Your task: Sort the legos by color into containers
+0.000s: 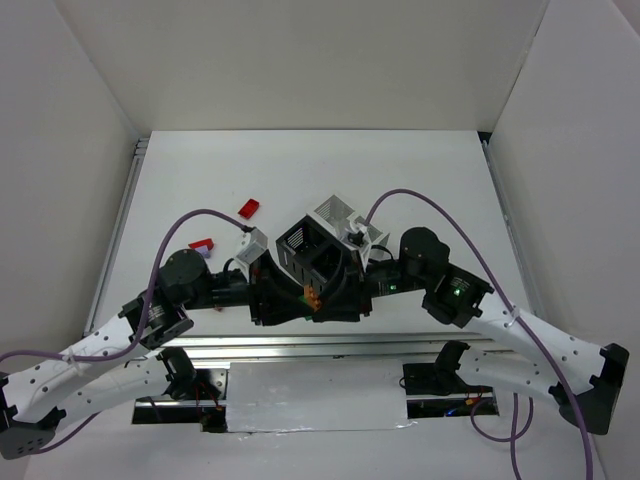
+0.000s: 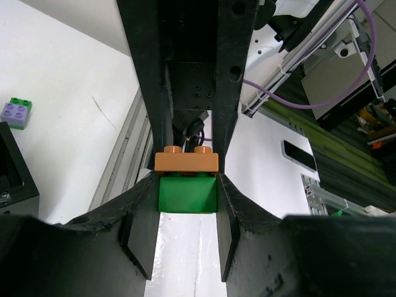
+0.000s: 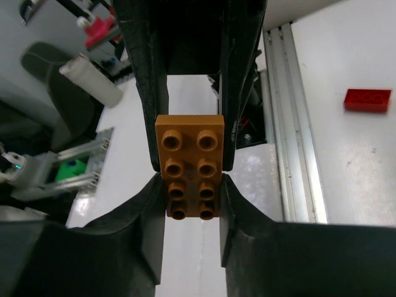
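The orange-brown lego (image 2: pixel 186 161) in my right gripper moves away from my left gripper next, then turns downward and outward over the black container.
Both grippers meet over the table's near edge, on one small stack of two legos. In the left wrist view my left gripper (image 2: pixel 187 185) is shut on a green lego (image 2: pixel 187 195), and an orange-brown lego (image 2: pixel 186 161) sits on top of it. In the right wrist view my right gripper (image 3: pixel 190 189) is shut on that orange-brown lego (image 3: pixel 189 166), studs facing the camera. From above, only an orange and a green speck of the stack (image 1: pixel 313 298) show between the black fingers. The containers stand just behind: a black one (image 1: pixel 296 238) and a white one (image 1: pixel 334 208) show best.
A red lego (image 1: pixel 249 208) lies left of the containers, and a red-and-purple piece (image 1: pixel 203 244) sits further left, near the left arm. A purple-and-green lego (image 2: pixel 16 111) shows in the left wrist view. The table's metal rail (image 1: pixel 300 345) runs under the grippers.
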You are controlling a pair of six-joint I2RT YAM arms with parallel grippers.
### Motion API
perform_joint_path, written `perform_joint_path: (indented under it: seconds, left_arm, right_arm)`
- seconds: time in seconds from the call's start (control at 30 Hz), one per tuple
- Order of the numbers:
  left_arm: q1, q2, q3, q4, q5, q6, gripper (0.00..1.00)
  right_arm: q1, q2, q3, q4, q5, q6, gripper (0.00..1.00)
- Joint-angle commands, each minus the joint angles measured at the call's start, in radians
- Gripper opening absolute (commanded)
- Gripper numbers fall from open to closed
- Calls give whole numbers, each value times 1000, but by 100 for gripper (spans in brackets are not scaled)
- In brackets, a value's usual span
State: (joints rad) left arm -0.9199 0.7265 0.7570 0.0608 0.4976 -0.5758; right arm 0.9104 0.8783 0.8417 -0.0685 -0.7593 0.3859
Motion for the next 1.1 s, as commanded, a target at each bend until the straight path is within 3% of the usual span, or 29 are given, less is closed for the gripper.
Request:
perform_joint_path:
  seconds: [0.0,0.03,0.07,0.17,0.4,0.47,0.53,0.67,0.8,0.9,1.07]
  left_arm:
    - [-4,-13,10,51,10,33,0]
    - [-4,-15,16,42,-1,33,0]
    - [-4,-16,21,28,-4,36,0]
    - [-4,-22,47,-44,-10,77,0]
    - [-4,-56,87,-188,-99,140,0]
    - [-4,-67,94,-213,-169,145,0]
    - [-4,-96,99,-256,-246,139,0]
    - [-4,-148,148,-377,-575,84,0]
    - [-4,-168,199,-501,-763,48,0]
    - [-4,-170,228,-546,-794,47,0]
    - [-4,-176,229,-549,-806,39,0]
  right_arm:
    - [5,-28,-13,65,-17,2,14]
    - [5,-35,-16,56,-9,-8,3]
    - [4,-41,-21,47,3,-16,0]
    - [-27,-84,-70,38,54,-33,0]
    - [-188,-157,-113,59,-26,-21,0]
    - [-191,-154,-96,16,99,-33,0]
    - [-191,-138,-90,-20,360,-12,0]
    - [-191,9,-24,-131,774,74,0]
    - [-164,125,-13,-116,922,125,2]
    - [-150,214,20,-123,991,136,2]
    - [-140,323,69,-137,980,139,7]
